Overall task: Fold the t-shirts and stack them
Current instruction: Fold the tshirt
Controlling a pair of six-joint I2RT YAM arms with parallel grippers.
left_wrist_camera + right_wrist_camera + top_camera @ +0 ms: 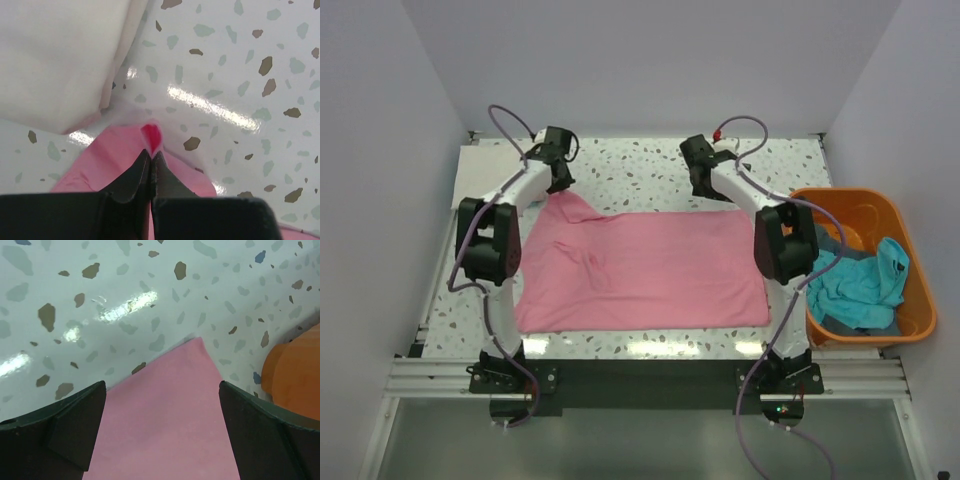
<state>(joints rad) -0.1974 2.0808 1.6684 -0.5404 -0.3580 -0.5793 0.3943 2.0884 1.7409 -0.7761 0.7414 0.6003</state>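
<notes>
I will move my right gripper down toward the basket next, onto the pink t-shirt's basket-side far corner [746, 215] [196, 348], because that corner is below the gripper, to its right in the top view.
The pink t-shirt [640, 270] lies spread flat on the speckled table. My left gripper [560, 180] is shut on its far left corner; the left wrist view shows the pinched pink cloth [150, 140] poking out past the closed tips [151, 157]. My right gripper [705, 185] is open above the shirt's far right corner [192, 355], fingers wide on either side, touching nothing. A folded white t-shirt [490, 170] lies at the far left, also in the left wrist view [55, 60]. A teal t-shirt [860, 285] lies in the basket. The grey shirt barely shows under the teal one.
An orange plastic basket [910, 260] stands at the table's right edge, and its rim shows in the right wrist view [295, 370]. White walls close in the back and sides. A metal rail runs along the near edge by the arm bases.
</notes>
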